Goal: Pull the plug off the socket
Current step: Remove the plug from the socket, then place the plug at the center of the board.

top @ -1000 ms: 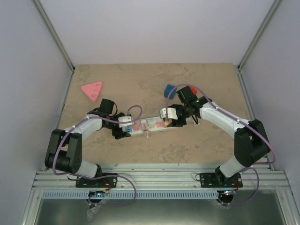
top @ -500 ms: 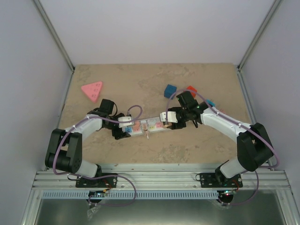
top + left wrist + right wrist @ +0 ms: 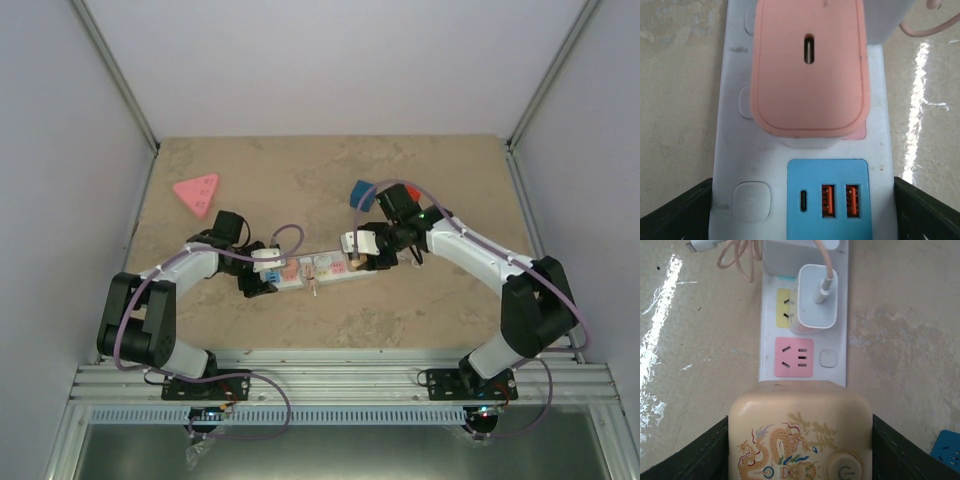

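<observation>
The robot's right gripper will rise and move outward, then go down and let go of the plug beside the red block, because that block lies outward of the gripper.
The socket is a long white strip lying across the middle of the table. My left gripper is shut on its left end, and the black fingers press both sides of the socket beside its blue USB panel. A pink adapter sits just beyond that panel. My right gripper is shut on the plug, a cream block with a dragon print. The plug covers the near end of the socket and hides its own pins.
A white charger with a pink cable sits in the yellow outlet; the pink outlet beside it is free. A pink triangular block lies at the far left and a blue block behind the right gripper. Walls close three sides.
Half a second ago the right arm stood further right and nearer the front; it has returned to where it stood a second ago. The strip and left arm have not moved.
</observation>
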### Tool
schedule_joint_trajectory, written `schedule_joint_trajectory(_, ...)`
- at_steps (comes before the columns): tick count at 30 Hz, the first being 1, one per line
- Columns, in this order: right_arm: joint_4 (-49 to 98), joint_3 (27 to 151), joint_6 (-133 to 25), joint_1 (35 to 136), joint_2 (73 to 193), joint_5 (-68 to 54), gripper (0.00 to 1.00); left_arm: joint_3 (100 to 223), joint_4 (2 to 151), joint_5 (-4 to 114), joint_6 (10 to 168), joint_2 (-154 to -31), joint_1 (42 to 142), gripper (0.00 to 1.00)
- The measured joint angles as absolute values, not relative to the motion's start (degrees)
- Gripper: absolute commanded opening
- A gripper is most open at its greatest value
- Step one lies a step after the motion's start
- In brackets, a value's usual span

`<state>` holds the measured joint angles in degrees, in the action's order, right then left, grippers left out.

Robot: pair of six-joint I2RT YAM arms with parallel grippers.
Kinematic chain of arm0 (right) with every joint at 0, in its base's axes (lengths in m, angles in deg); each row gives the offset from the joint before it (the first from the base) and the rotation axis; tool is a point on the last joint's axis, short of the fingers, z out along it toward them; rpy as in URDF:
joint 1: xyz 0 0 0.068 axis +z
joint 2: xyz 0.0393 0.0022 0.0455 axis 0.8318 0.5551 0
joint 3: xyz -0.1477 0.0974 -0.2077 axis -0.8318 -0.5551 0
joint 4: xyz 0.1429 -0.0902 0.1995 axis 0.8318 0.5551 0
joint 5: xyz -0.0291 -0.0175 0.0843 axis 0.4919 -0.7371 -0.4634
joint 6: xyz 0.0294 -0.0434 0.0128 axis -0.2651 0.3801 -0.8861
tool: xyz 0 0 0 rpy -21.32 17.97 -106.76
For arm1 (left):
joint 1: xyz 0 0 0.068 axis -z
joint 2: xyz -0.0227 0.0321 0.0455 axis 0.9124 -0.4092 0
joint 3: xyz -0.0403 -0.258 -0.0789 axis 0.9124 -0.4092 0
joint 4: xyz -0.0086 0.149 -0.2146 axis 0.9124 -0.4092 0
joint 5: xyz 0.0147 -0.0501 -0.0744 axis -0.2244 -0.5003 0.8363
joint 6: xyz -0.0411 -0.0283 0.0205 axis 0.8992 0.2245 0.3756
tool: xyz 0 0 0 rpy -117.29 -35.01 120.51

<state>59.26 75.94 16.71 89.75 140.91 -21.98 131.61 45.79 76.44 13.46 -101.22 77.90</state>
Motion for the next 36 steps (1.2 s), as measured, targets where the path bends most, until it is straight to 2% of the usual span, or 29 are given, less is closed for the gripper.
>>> schedule_joint_trajectory(3, 62.4, 79.4, 16.9, 88.9, 142.4, -23.3, 0.28, 131.6, 45.8, 75.4, 13.5, -101.2, 77.7, 0.00)
schedule_joint_trajectory(10, 62.7, 78.6, 16.5, 88.7, 142.0, -21.9, 0.28, 131.6, 45.9, 75.1, 13.5, -101.2, 77.7, 0.00)
schedule_joint_trajectory(24, 45.7, 70.0, 12.2, 81.2, 135.5, -10.1, 0.28, 131.6, 45.9, 74.8, 13.5, -101.2, 77.1, 0.00)
schedule_joint_trajectory(36, 28.7, 64.4, 10.4, 72.9, 136.0, 0.3, 0.28, 131.6, 45.9, 74.8, 13.5, -101.2, 76.9, 0.00)
